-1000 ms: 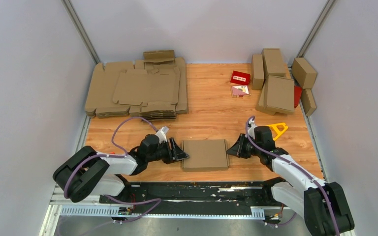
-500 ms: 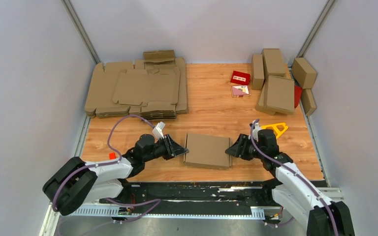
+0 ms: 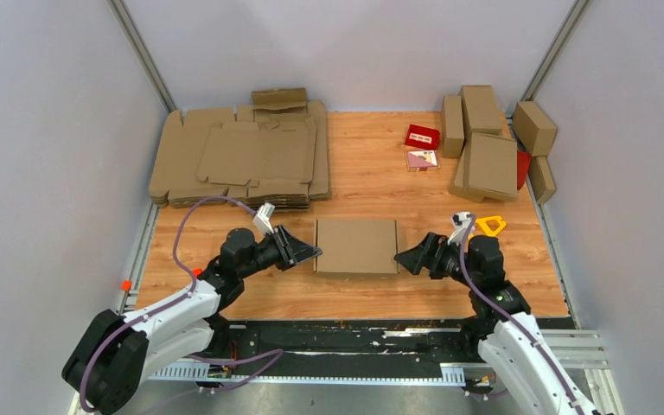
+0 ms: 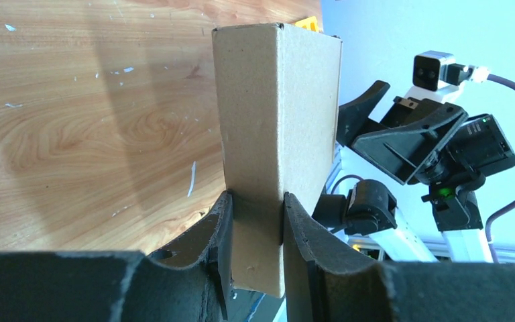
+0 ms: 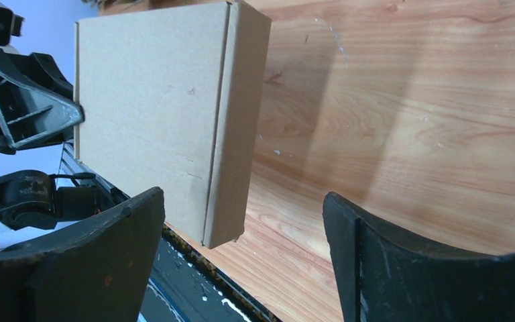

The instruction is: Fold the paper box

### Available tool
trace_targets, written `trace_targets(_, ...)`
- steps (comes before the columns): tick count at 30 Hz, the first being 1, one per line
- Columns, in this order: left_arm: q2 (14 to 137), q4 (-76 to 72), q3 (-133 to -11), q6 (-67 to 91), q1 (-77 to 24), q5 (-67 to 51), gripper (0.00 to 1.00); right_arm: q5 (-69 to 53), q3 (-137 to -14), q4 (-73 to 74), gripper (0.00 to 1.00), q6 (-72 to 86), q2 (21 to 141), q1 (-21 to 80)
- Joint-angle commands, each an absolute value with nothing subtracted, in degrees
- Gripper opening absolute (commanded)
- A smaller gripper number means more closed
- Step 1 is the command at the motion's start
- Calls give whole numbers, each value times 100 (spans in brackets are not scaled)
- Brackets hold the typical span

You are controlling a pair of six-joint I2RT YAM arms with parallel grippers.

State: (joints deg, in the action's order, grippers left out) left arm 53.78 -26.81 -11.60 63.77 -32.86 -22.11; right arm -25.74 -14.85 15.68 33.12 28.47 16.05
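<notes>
The front folded box is outward of my left gripper, to its right in the top view, so I will carry this closed one onto it and release.
The paper box is a closed, shallow brown cardboard box held off the wooden table near its front middle. My left gripper is shut on the box's left edge. In the left wrist view both pads press its narrow side at the left gripper. My right gripper stands open just right of the box, apart from it. From the right wrist the box is seen beyond the wide-spread right gripper, with nothing between the fingers.
A thick pile of flat cardboard blanks lies at the back left. Several folded boxes crowd the back right, with a small red carton beside them. A yellow piece lies behind my right gripper. The table's front edge is close.
My left gripper has closed on the box's left edge and carried it up and away from the front edge. My right gripper has opened and come off the box's right edge.
</notes>
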Motion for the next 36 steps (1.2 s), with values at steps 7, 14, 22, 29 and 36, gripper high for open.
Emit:
trace_targets(7,5355,-2933,-1336,6536,-3060,-2698,23,-2544,-1871,1556,95,3457,2491,1618)
trace_targets(14,5607,-2837,-1641,6364,-3050,-2497,22,-1450,-2458,2512,94,3620,2107,1617)
trace_targets(22,7230,-3722,-2689,6470,-3549,-1999,21,242,-3509,3456,92,3860,1259,1617)
trace_targets(29,9838,-5659,-4806,7421,-4081,-1828,11,1165,-4358,3810,92,3819,1067,1617)
trace_targets(36,11582,-4870,-7606,7430,-4335,-1594,12,1526,-4751,4006,91,3686,1116,1630)
